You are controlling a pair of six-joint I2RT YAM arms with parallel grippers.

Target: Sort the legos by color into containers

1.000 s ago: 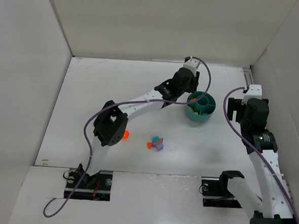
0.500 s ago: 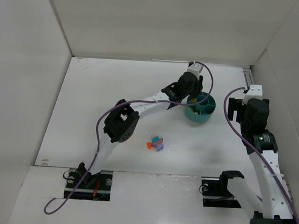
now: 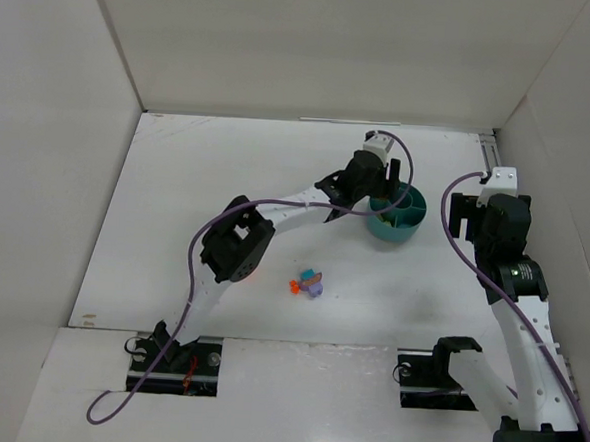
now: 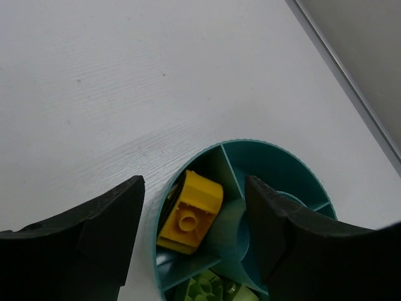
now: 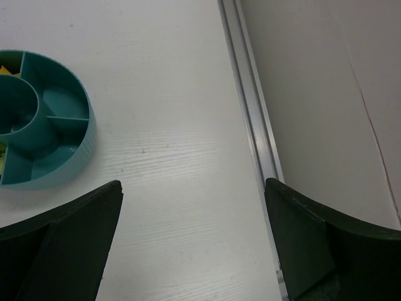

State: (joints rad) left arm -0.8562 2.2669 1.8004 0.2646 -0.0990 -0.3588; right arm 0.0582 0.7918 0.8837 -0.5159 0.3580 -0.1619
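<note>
I will move my right gripper back, to the left in the top view, and down around a lone orange-red brick, because the brick lies apart from the cluster of bricks.
The teal bowl (image 3: 403, 220) stands at the back right of the table. My left gripper (image 3: 378, 185) hangs over its left rim, open and empty. In the left wrist view its fingers (image 4: 106, 219) stand apart on either side of a yellow-orange brick (image 4: 191, 211) that lies loose in one compartment of the bowl (image 4: 276, 163). Yellow-green bricks (image 4: 210, 290) lie in the neighbouring compartment. A small cluster of teal, purple and orange-red bricks (image 3: 309, 283) lies on the table's middle. My right gripper (image 3: 465, 219) is open and empty, right of the bowl (image 5: 59, 160).
White walls close in the table on the left, back and right. A metal rail (image 5: 250, 119) runs along the right wall next to my right gripper (image 5: 193, 188). The left arm's elbow (image 3: 235, 249) hangs over the table left of the brick cluster.
My left arm has stretched further right, bringing its gripper over the bowl's left rim, and its elbow now covers the orange brick seen earlier. The right arm has not moved.
</note>
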